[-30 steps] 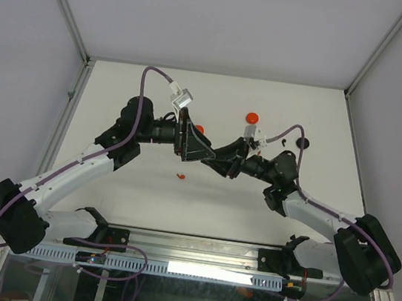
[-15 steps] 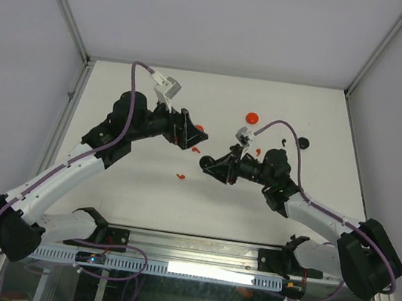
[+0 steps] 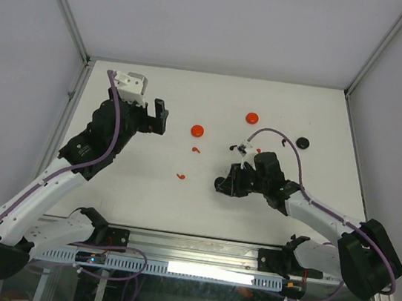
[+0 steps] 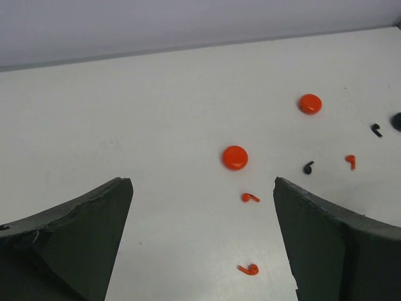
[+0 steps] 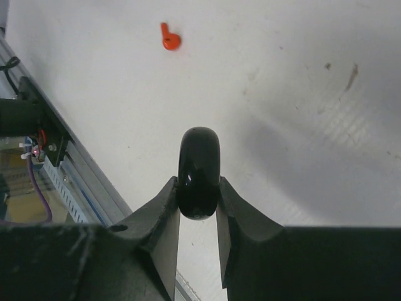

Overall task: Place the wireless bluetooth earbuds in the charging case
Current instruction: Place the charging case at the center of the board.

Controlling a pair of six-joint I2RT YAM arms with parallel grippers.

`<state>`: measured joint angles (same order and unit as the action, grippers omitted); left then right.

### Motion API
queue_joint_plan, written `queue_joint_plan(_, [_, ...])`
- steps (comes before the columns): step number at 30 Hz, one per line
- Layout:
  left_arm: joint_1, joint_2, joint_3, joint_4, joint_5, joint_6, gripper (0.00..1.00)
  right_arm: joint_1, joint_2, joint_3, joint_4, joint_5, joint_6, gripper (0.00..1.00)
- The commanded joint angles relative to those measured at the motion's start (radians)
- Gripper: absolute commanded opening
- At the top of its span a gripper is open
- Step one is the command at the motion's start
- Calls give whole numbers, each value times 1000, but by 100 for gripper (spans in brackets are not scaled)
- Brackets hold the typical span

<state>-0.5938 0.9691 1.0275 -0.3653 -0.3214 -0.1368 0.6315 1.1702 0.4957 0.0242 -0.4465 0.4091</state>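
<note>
The black round charging case in my right gripper, held edge-on just above a clear patch [image 3: 219, 185], goes down onto the tabletop next. Then I let go of the case.
My right gripper [image 5: 198, 188] is shut on a glossy black round charging case [image 5: 198, 172], held edge-on just above the table right of centre [image 3: 220, 185]. My left gripper [image 4: 202, 183] is wide open with nothing in it, raised at the back left [image 3: 159, 117]. Small earbuds lie loose on the white table. Three are red [image 4: 250, 197] [image 4: 249, 269] [image 4: 350, 161] and two are black [image 4: 307, 167] [image 4: 376, 130]. One red earbud [image 5: 169, 39] shows beyond the held case. From above, red earbuds [image 3: 196, 150] [image 3: 180, 176] lie between the two arms.
Two round red cases [image 3: 197, 130] [image 3: 252, 118] and a black one [image 3: 303, 142] sit toward the back of the table [image 3: 143, 187]. Grey walls enclose the left, right and back. A metal rail [image 3: 194, 251] runs along the near edge.
The two grippers were together at the table's middle. My left arm has swung away to the back left and opened wide. My right gripper has come nearer and lower with the black case.
</note>
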Motion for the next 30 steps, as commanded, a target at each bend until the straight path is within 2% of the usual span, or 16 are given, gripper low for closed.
queue_joint_plan(1, [8, -82, -46, 66, -171, 90, 99, -6, 53, 54, -88, 44, 47, 2])
queue_joint_plan(6, [10, -76, -57, 66, -150, 98, 99, -6, 133, 60, -86, 53, 57, 3])
queue_joint_plan(10, [19, -75, -69, 73, -205, 50, 99, -12, 175, 63, -77, 71, 71, 7])
queue_joint_plan(14, [40, -80, -82, 95, -164, 24, 99, -20, 198, 71, -118, 104, 79, 24])
queue_joint_plan(16, [54, -72, -84, 101, -135, 7, 99, -21, 189, 75, -154, 128, 79, 39])
queue_joint_plan(20, [85, -42, -83, 102, -86, -28, 99, -21, 124, 82, -229, 174, 81, 57])
queue_joint_plan(26, [130, -24, -82, 87, -90, -65, 99, -22, 38, 138, -396, 288, 81, 76])
queue_joint_plan(30, [145, -38, -85, 77, -122, -75, 99, -22, 5, 215, -445, 369, 21, 98])
